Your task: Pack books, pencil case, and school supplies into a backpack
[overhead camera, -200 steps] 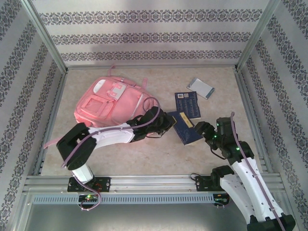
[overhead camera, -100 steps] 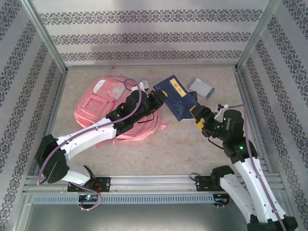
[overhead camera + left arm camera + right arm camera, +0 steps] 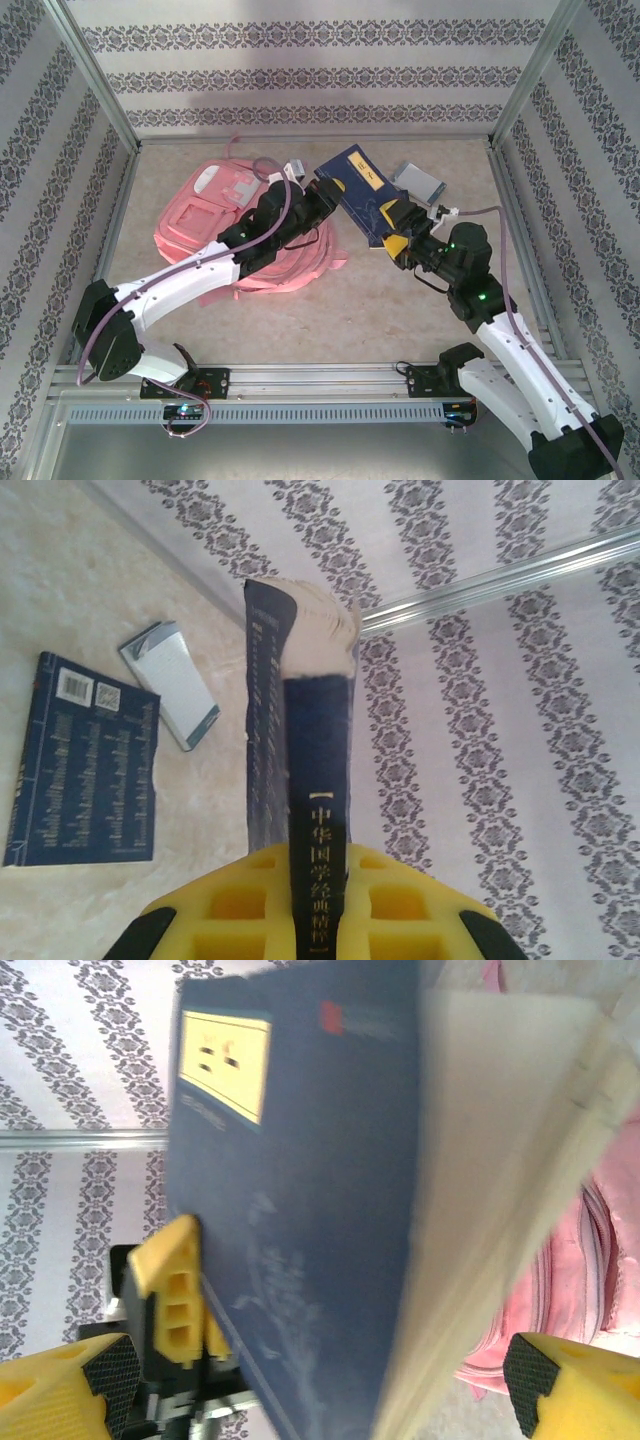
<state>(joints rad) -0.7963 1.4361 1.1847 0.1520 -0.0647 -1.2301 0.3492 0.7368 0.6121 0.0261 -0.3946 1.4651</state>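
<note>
The right gripper should move outward, put its open fingers around the dark navy book's page edge and close there, because that page edge is just outward of it.
My left gripper is shut on the spine of a thick dark navy book with a yellow label and holds it tilted in the air beside the pink backpack. In the left wrist view the yellow fingers clamp the gold-lettered spine. My right gripper is open at the book's near right corner, its pads wide apart and the page edge just outward of them. A second navy book and the grey-white notebook lie on the table. The yellow book and the small supplies are out of view.
The backpack lies flat at the left with its straps spread toward the middle. Patterned walls and metal rails enclose the table. Bare tabletop stretches between the backpack and the arm bases.
The left gripper lifted the navy book off the table and carried it back and slightly left. The right gripper rose and moved in to the book's lower right corner.
</note>
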